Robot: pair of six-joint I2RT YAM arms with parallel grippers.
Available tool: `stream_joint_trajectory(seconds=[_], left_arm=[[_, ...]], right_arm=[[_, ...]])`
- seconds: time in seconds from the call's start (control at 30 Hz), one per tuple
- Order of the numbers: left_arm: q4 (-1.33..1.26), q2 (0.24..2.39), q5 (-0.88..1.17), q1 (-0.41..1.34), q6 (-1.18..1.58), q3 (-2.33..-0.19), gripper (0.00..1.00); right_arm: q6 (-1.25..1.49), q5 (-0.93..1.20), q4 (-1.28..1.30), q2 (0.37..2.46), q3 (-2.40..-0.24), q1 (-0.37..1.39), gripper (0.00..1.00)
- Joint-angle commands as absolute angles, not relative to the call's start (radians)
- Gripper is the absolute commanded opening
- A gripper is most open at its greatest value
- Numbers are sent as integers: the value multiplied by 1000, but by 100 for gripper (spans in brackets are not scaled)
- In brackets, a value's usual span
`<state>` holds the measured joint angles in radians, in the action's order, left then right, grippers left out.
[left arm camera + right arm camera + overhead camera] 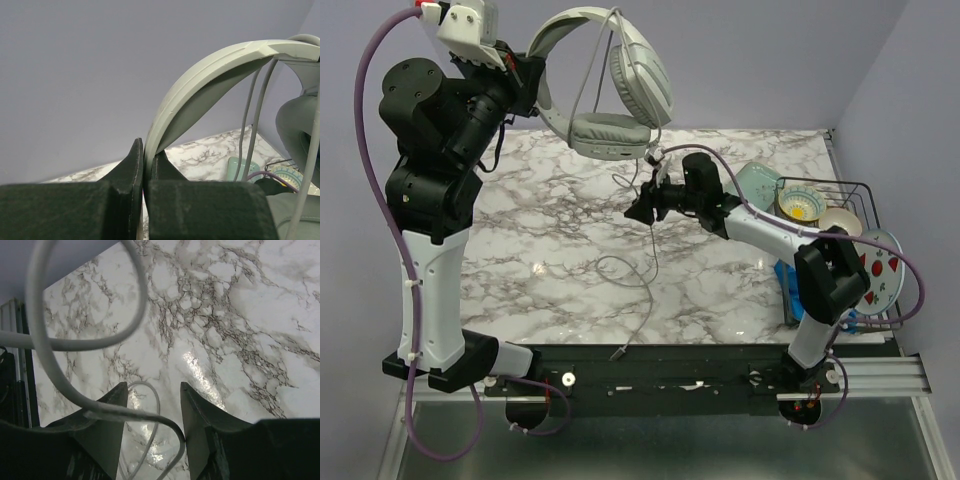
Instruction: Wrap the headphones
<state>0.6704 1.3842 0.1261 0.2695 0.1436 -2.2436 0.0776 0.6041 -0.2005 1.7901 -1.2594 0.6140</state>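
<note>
The cable already crosses my right gripper's gap, so it should stay nearly in place and close its open fingers onto the cable piece [156, 418] between them.
The light grey headphones [620, 80] hang in the air above the table's far side. My left gripper [530, 75] is shut on the headband [200, 75], which is pinched between the two fingers of that gripper [146, 155]. Both earcups [640, 80] hang to the right of it. The thin grey cable [645, 290] loops over the headband, drops down to the marble table and ends in a plug [618, 352] near the front edge. My right gripper [638, 208] is open below the earcups. The cable [135, 412] lies loosely across the gap between its fingers [154, 390].
A black wire rack [845, 200] with bowls stands at the right edge, next to a teal dish [760, 182] and a plate with a strawberry pattern [880, 270]. A blue object [788, 290] lies beside the right arm. The marble tabletop [550, 250] stretches to the left.
</note>
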Motion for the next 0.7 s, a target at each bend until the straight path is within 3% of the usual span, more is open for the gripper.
stream_joint_trajectory(seconds=[0.0, 0.1, 0.2, 0.23, 0.3, 0.67], left_arm=[[578, 1374, 67, 268, 183, -2258, 0], [577, 1376, 72, 268, 184, -2253, 0], [574, 1377, 46, 268, 186, -2256, 0], [571, 1378, 31, 268, 189, -2258, 0], [571, 1384, -20, 267, 208, -2263, 0], [574, 1569, -43, -57, 575, -2341, 0]], right_arm=[[28, 551, -221, 1704, -1198, 624, 56], [20, 520, -218, 1700, -1193, 630, 55], [28, 520, -218, 1709, -1193, 635, 25], [31, 519, -219, 1710, -1192, 637, 9], [29, 522, -203, 1715, -1189, 643, 1], [-130, 313, 113, 1778, -1223, 805, 1]])
